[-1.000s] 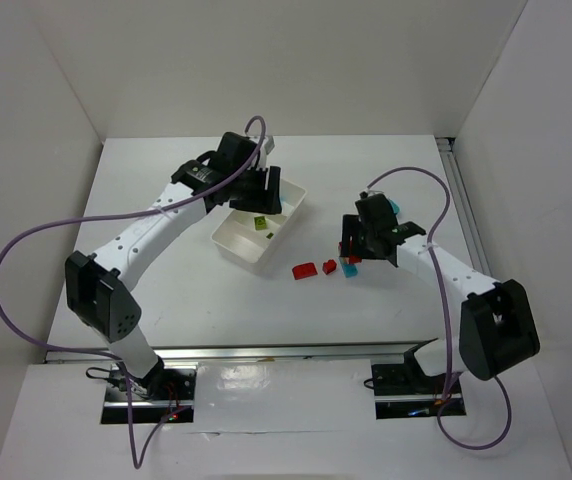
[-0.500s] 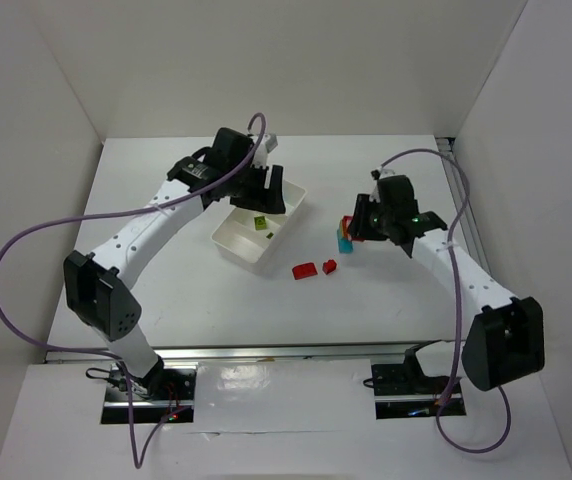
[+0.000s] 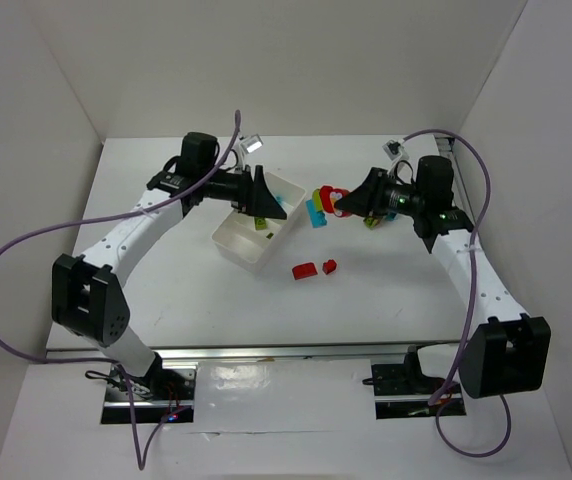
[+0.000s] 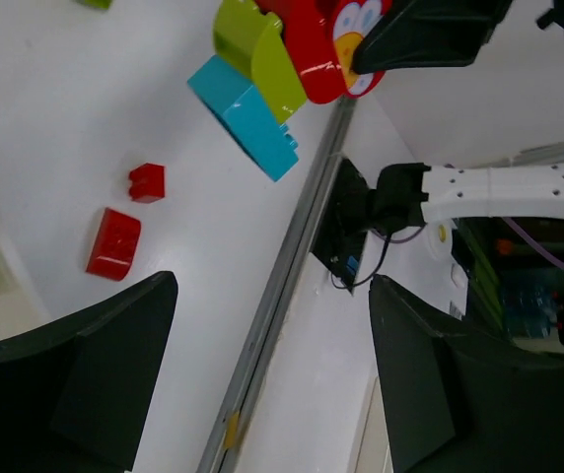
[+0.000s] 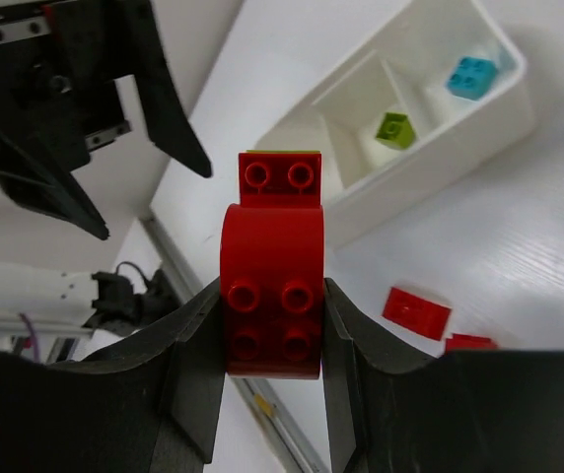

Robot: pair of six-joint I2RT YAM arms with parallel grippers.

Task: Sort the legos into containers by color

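My right gripper will next carry the lego's red part to the tray's empty end compartment, below and to the gripper's left in the top view, then lower and release it.
My right gripper (image 3: 349, 203) is shut on a stacked multicolour lego (image 3: 323, 205) of red, lime green and cyan parts and holds it in the air just right of the white tray (image 3: 238, 246). In the right wrist view the red part (image 5: 272, 261) sits clamped between the fingers (image 5: 198, 355). My left gripper (image 3: 271, 205) is open and empty above the tray, pointing at the stack (image 4: 272, 69). The tray (image 5: 440, 168) holds a lime brick (image 5: 395, 128) in its middle compartment and a cyan brick (image 5: 471, 76) in an end one.
Two loose red bricks (image 3: 304, 270) (image 3: 329, 266) lie on the table in front of the tray; they also show in the left wrist view (image 4: 114, 243) (image 4: 147, 182). White walls enclose the table on three sides.
My right gripper lifted the stack off the table and carried it left toward the tray, turning it sideways. My left gripper swung to point right, toward the stack.
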